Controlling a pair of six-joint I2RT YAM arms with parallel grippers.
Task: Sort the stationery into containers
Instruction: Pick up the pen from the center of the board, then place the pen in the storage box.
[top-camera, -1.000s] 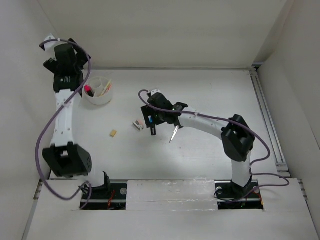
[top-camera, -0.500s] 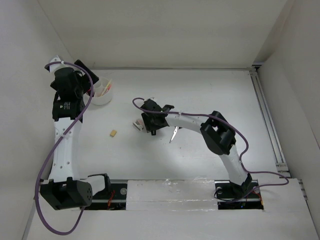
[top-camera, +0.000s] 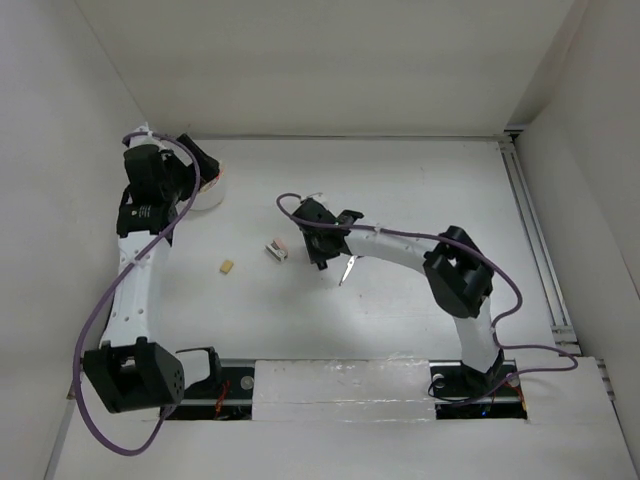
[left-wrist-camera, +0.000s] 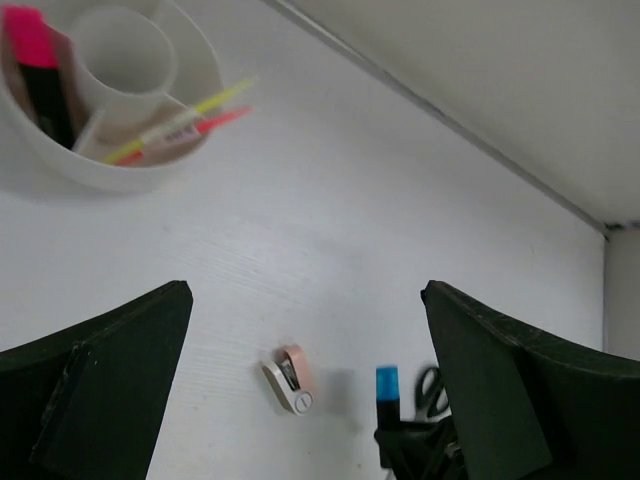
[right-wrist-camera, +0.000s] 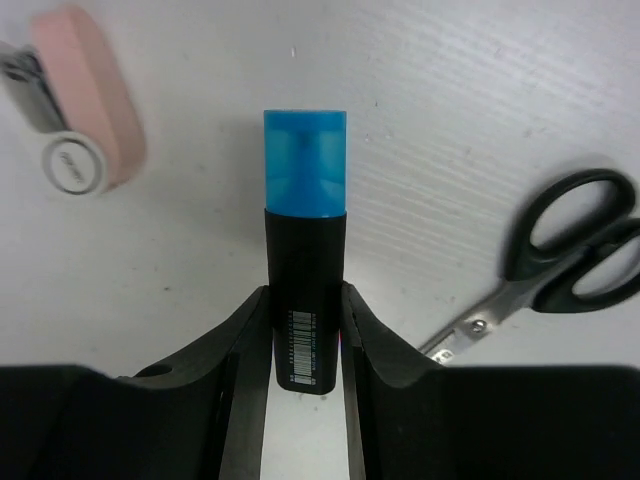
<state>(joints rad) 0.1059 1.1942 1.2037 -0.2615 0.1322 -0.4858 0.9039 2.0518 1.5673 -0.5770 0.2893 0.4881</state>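
Observation:
The marker's blue cap sticks out beyond my right gripper's fingers. My left gripper will next tilt away from the cup (left-wrist-camera: 120, 175), then reach toward the cap.
My right gripper (right-wrist-camera: 305, 300) is shut on the blue-capped black marker (right-wrist-camera: 305, 260), both jaws pressed against its barrel, low over the table. The black-handled scissors (right-wrist-camera: 570, 250) lie just to its right, and a small white-pink piece (right-wrist-camera: 75, 140) lies to its left. In the top view that gripper (top-camera: 318, 245) sits mid-table, with the scissors (top-camera: 347, 268) beside it. My left gripper (left-wrist-camera: 305, 400) is open and holds nothing, next to the white divided cup (left-wrist-camera: 120, 175). The cup holds a pink-capped marker (left-wrist-camera: 35, 70), a pale-yellow stick (left-wrist-camera: 185, 118) and a pink pen (left-wrist-camera: 215, 122).
A tan eraser (top-camera: 228, 266) lies on the table left of the white-pink piece (top-camera: 276, 250). The cup (top-camera: 212, 192) stands at the back left, partly hidden by my left arm. White walls enclose the table on three sides.
The right jaws have closed onto the blue-capped marker. The left arm has drawn nearer and to the right, beside the cup, its gripper still open.

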